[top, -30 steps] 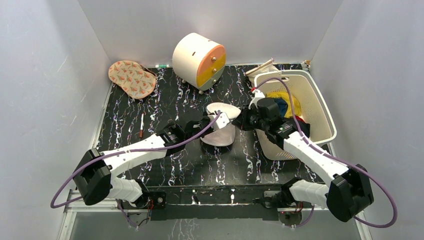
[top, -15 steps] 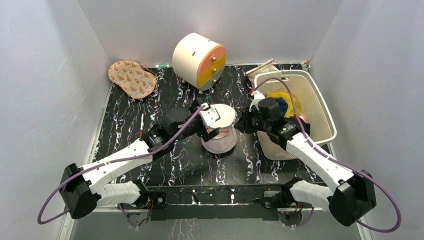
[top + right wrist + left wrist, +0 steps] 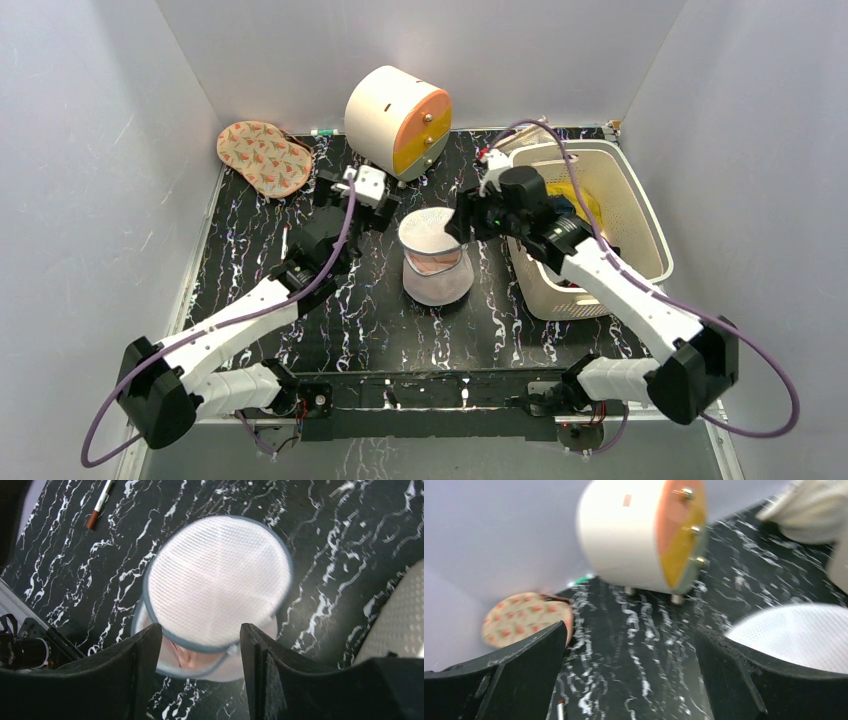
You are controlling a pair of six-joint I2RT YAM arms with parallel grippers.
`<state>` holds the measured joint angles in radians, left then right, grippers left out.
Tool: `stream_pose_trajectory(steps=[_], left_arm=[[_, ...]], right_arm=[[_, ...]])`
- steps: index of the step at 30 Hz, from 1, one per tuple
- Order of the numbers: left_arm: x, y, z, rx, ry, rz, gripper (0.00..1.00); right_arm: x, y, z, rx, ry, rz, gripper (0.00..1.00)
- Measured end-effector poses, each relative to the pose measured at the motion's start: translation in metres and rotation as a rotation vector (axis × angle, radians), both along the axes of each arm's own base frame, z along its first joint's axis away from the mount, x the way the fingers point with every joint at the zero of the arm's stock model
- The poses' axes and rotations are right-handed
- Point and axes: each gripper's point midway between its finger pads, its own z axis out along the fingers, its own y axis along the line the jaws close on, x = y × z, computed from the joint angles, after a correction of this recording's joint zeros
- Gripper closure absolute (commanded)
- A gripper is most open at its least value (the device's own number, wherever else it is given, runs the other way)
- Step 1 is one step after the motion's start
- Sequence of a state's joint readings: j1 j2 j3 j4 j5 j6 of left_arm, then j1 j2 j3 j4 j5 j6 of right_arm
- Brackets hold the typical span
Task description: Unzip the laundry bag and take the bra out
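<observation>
My right gripper crosses the laundry bag's top side toward the pen's side next, then lowers onto the laundry bag's zipper rim.
The laundry bag, a round white mesh pouch with a grey zipper rim, sits mid-table with its top face lifted and a gap showing. The pale pink bra shows in that gap, still inside. In the right wrist view the laundry bag lies below my right gripper, and the bra peeks out under the rim. My right gripper hovers open at the bag's right edge, holding nothing. My left gripper stands wide open and empty, left of the laundry bag and facing the back wall.
A cream-and-orange drawer cabinet stands at the back, straight ahead of the left gripper. A patterned fabric pad lies back left. A pen lies left of the bag. A cream slotted basket with clothes stands on the right.
Both grippers have opened and let go of the bag. The left arm swung away to the back left toward the cabinet. The right gripper rose and drew back. The bag's top now gapes.
</observation>
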<state>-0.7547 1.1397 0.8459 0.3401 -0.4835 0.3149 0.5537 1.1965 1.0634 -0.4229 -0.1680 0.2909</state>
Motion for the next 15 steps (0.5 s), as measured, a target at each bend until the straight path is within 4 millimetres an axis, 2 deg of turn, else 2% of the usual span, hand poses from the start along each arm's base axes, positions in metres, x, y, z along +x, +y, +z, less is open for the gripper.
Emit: stream_pose_trajectory(steps=[6,9,10,12,14,15], left_arm=[[-0.011,0.066,0.035,-0.082,-0.174,0.258,0.02],[-0.017,0.091,0.052,-0.124,-0.242,0.354,0.02],[-0.019,0.100,0.057,-0.157,-0.265,0.393,0.02],[-0.020,0.105,0.059,-0.164,-0.274,0.411,0.02],[-0.023,0.113,0.063,-0.179,-0.285,0.431,0.02],[-0.024,0.116,0.066,-0.188,-0.292,0.439,0.02]], right_arm=[[0.016,0.056,0.004,-0.078,-0.001,0.053,0.21],[0.024,0.085,-0.009,-0.202,0.003,0.045,0.13],[0.030,0.103,-0.019,-0.305,-0.012,0.015,0.13],[0.035,0.106,-0.027,-0.421,-0.011,-0.018,0.15],[0.053,0.129,-0.031,-0.478,-0.055,-0.055,0.17],[0.056,0.137,-0.045,-0.547,-0.064,-0.067,0.19]])
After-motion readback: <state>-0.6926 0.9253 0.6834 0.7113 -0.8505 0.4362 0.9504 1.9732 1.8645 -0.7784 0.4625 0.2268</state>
